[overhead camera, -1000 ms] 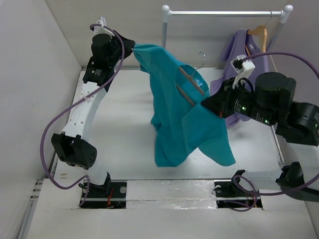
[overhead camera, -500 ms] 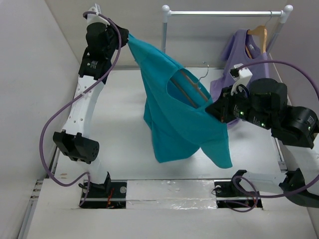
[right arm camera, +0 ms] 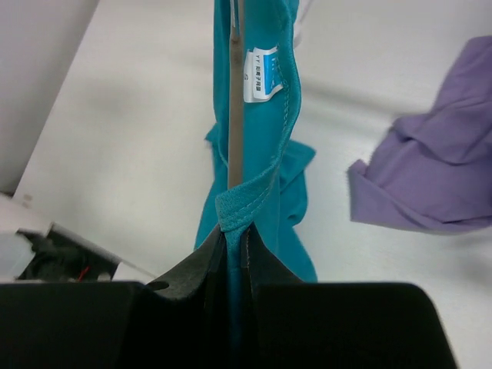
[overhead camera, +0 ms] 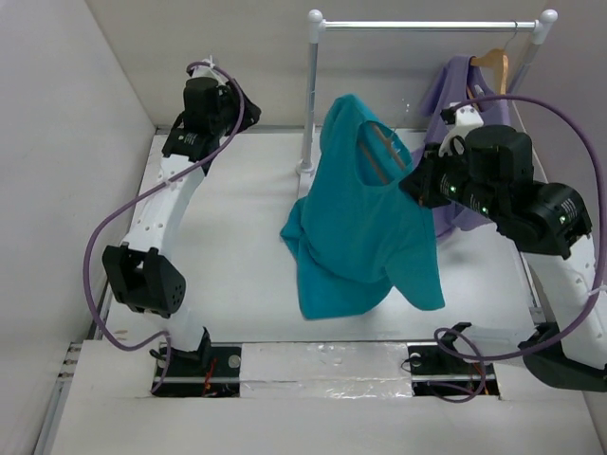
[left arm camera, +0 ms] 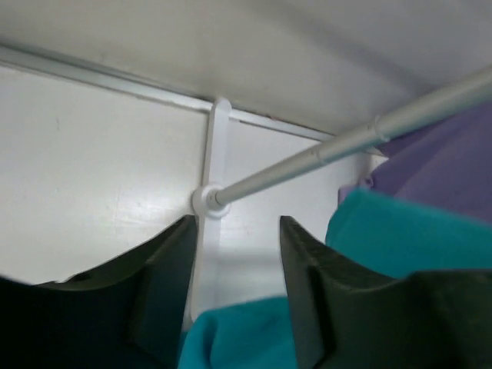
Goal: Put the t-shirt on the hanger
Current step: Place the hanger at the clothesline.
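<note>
Next, my right gripper moves outward to the white bar (overhead camera: 478,27) beside the wooden hanger. It releases the t-shirt's neckline there, since that bare part lies outward of the gripper.
The teal t-shirt (overhead camera: 365,223) hangs in the air over the table, held only at its collar by my right gripper (overhead camera: 417,185). In the right wrist view that gripper (right arm camera: 236,242) is shut on the folded collar hem of the t-shirt (right arm camera: 261,177). A thin bar of the hanger (right arm camera: 236,115) runs down inside the neck opening to the pinch. The hanger (overhead camera: 381,156) also shows inside the neck in the top view. My left gripper (overhead camera: 243,112) stands apart at the back left. Its jaws (left arm camera: 236,231) are open and empty, with a fold of the t-shirt (left arm camera: 238,338) below them.
A white clothes rail (overhead camera: 427,26) stands at the back on a post (overhead camera: 310,95). A wooden hanger (overhead camera: 493,62) on it carries a lilac top (overhead camera: 455,95), close behind my right arm. Walls close in on the left and the back.
My left gripper has opened, let go of the t-shirt's shoulder and moved down. The t-shirt swung right and hangs from the right gripper, which moved toward the rail.
</note>
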Robot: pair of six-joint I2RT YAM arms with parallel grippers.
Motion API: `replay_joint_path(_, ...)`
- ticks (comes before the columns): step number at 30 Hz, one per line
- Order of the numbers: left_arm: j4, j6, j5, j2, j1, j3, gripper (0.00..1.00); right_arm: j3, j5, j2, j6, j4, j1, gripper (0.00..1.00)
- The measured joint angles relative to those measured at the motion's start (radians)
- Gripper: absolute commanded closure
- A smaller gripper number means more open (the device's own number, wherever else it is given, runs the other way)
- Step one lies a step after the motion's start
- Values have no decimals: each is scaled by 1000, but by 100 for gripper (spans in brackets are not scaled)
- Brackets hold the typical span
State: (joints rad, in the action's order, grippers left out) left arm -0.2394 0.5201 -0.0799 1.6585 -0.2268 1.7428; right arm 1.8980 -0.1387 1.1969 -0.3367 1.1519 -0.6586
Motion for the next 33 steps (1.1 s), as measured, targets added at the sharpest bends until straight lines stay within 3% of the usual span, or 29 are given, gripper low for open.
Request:
replay_joint_path(1,-6,-5,-12,-21,-3,-27,67,10,-8,11,6,-1,24,100)
replay_joint_path(2,-16,-11,-21,-47,-8,-51,84,20,-16,25,12,-3,54,100)
replay_joint_path(4,-27,-26,-37,-109,-28,-95,98,41,-27,56,29,-15,113,100)
replay_joint_path(5,-34,-35,-49,-146,-45,-113,100,53,-31,74,37,-23,145,100)
replay_joint_path(12,-66,-87,-105,-448,-230,-291,100,160,-15,261,90,-139,349,100)
replay_joint_path(13,-70,-97,-110,-486,-239,-318,95,190,-15,294,98,-148,371,100)
replay_joint_path(14,-81,-107,-107,-522,-244,-341,79,224,-15,330,103,-156,388,100)
replay_joint_path(17,-125,-150,-65,-602,-278,-386,61,330,-19,431,125,-187,432,100)
replay_joint_path(24,-165,-214,-10,-722,-350,-505,61,488,11,585,138,-270,526,100)
replay_joint_path(33,-177,-224,-3,-737,-380,-605,65,576,169,720,134,-300,666,100)
